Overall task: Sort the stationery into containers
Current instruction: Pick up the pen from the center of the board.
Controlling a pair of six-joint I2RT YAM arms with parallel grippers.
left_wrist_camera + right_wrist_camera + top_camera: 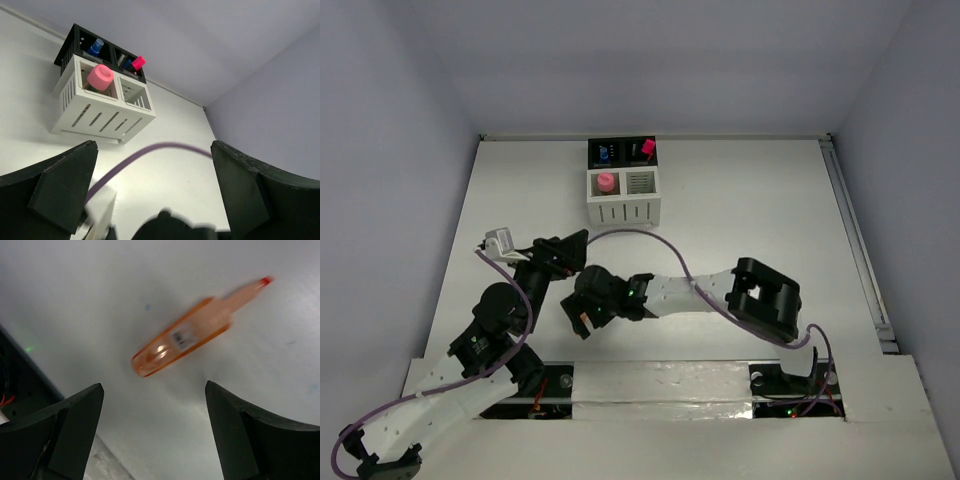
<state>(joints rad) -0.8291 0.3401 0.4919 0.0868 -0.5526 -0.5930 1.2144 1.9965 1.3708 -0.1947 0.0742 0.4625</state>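
The orange pen lies at an angle below the open fingers. So my right gripper next turns in line with the orange pen and lowers over the pen's blunt end.
The containers stand at the table's back middle, also in the left wrist view. A pink-capped glue stick stands in the front-left white cup. A blue-capped item is in the back-left black cup and a pink-capped highlighter in the back-right one. An orange pen lies flat on the table. My right gripper is open and empty just above and short of it. My left gripper is open and empty, facing the containers from a distance, close beside the right gripper.
The right arm's purple cable arches across the table between my left gripper and the containers. The table's dark near edge is close to the right gripper. Grey walls enclose the table on three sides.
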